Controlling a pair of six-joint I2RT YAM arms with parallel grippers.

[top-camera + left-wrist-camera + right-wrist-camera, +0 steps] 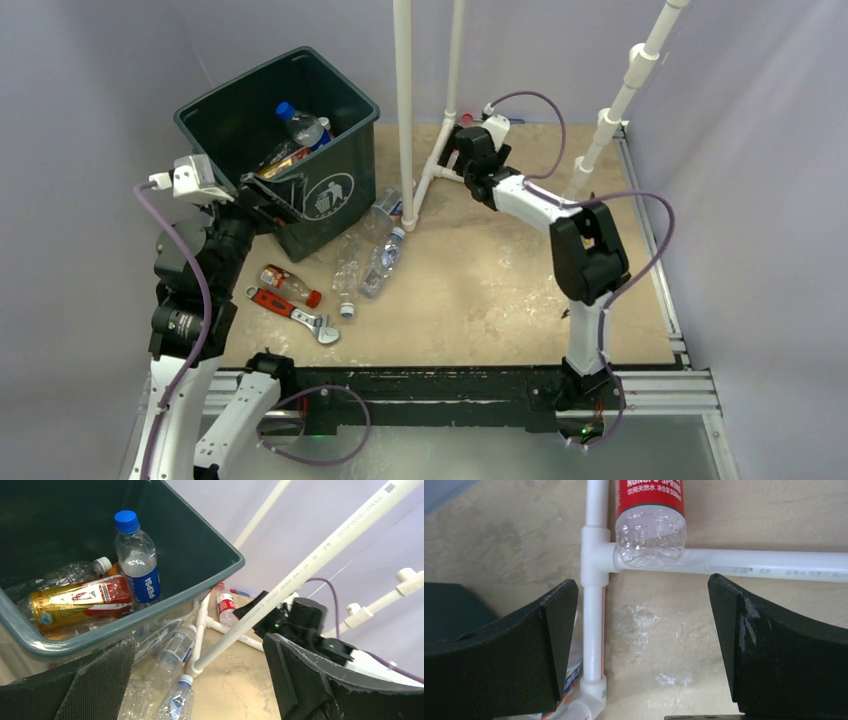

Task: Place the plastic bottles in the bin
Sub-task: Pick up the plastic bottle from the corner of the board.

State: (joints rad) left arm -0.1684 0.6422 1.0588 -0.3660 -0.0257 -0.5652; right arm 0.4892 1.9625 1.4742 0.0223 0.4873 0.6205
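Observation:
My right gripper moves down and outward next and closes around the red-labelled bottle's clear base (651, 534), which lies outward of the open fingers and below them.
The dark green bin (340, 190) stands at the back left. Inside it lie a blue-capped Pepsi bottle (137, 565), a red and gold labelled bottle (75, 600) and a clear one (67, 572). My left gripper (272, 193) hovers over the bin's near rim (150, 612), open and holding nothing (200, 680). Clear plastic bottles (385, 258) lie on the table beside the bin, along with an amber red-capped one (290, 285). My right gripper (641, 645) is open just short of a red-labelled bottle (650, 525) that lies across a white pipe.
A white pipe frame (405, 110) rises from the table between the arms, with floor pipes and a tee (594, 555) under my right gripper. A red-handled wrench (295, 312) lies near the amber bottle. Grey walls enclose the table.

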